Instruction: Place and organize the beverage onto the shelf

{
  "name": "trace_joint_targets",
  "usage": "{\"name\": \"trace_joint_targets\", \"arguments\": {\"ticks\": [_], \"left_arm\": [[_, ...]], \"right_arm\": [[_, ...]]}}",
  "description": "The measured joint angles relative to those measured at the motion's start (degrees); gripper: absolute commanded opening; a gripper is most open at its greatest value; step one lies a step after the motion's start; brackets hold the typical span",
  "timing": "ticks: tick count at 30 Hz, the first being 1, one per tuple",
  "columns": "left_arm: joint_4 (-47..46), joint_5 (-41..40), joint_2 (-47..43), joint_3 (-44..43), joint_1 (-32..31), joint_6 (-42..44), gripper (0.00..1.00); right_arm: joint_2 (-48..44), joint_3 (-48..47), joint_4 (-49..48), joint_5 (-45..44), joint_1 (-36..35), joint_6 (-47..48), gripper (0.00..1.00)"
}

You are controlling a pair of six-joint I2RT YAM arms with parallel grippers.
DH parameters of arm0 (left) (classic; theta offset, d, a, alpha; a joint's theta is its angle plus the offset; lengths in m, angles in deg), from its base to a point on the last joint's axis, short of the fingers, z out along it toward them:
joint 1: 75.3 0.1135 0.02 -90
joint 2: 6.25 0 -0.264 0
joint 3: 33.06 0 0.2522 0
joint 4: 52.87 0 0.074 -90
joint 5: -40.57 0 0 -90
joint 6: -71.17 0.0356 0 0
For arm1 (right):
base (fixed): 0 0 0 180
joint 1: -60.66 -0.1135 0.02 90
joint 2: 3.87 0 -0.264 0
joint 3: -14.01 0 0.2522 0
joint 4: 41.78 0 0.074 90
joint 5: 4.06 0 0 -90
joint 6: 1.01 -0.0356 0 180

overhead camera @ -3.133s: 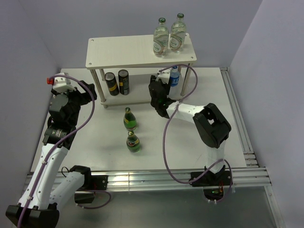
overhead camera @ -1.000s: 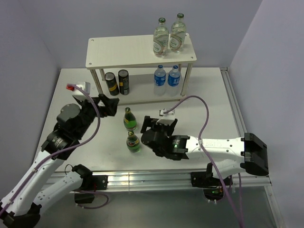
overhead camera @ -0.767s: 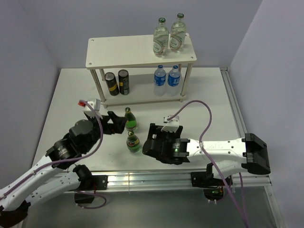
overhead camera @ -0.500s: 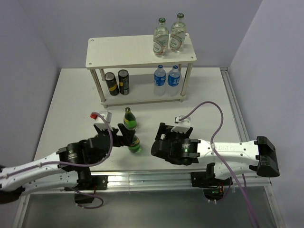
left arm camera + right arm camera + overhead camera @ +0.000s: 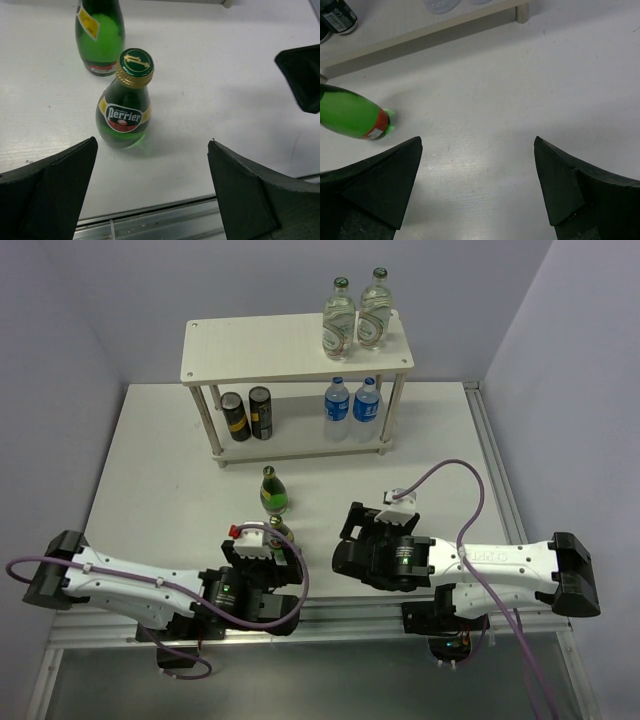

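Observation:
Next, my left gripper sinks and reaches outward to straddle the near bottle's labelled body [image 5: 283, 534] [image 5: 123, 118], since only bare tabletop lies between it and my open fingers.
The shelf [image 5: 290, 340] stands at the back of the table. Its top board holds two clear glass bottles [image 5: 357, 315]. On its lower board are two black cans [image 5: 247, 413] and two small water bottles [image 5: 352, 403]. Two green Perrier bottles stand upright on the table, the far one [image 5: 273, 490] and the near one [image 5: 281, 533]. My left gripper [image 5: 268, 558] [image 5: 152, 141] is open, low at the near edge, just short of the near bottle [image 5: 124, 107], which sits left of centre. My right gripper [image 5: 375, 523] [image 5: 478, 139] is open over bare table, with a green bottle [image 5: 352, 117] to its left.
An aluminium rail [image 5: 330, 615] runs along the table's near edge, right under my left gripper. The shelf's front right leg [image 5: 522, 11] shows at the top of the right wrist view. A black finger [image 5: 302, 75] of the right gripper reaches into the left wrist view.
My left arm has swung down from beside the shelf to the near edge, in front of the near green bottle. The right gripper has drawn back and to the right. Both stay open.

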Motion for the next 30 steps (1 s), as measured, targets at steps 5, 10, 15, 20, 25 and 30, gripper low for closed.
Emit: {"name": "trace_joint_targets", "arguments": {"ticks": [5,10,15,20,25,30], "left_arm": [[2.4,-2.7,4.5,2.2,-0.3,-7.9,0.99],[-4.4,-3.2,4.8,9.6,0.4,-7.1,0.99],[-21.6,-2.1,3.8,17.8,4.6,3.8,0.99],[-34.3,-2.0,3.5,22.3,6.6,11.8,0.99],[-44.7,-2.3,4.3,24.9,8.3,17.6,0.98],[-55.5,-1.4,5.6,28.5,11.4,24.3,0.99]], "right_arm": [[-0.8,0.9,0.0,0.1,0.0,-0.1,1.00],[-1.0,1.5,-0.3,0.1,0.0,0.0,1.00],[-1.4,1.6,-0.4,0.3,0.0,0.0,1.00],[-1.9,2.5,-0.9,0.3,0.0,0.2,1.00],[-1.8,3.3,-2.2,0.8,0.0,0.7,1.00],[-0.5,3.3,-3.7,1.2,0.0,1.6,1.00]]}}
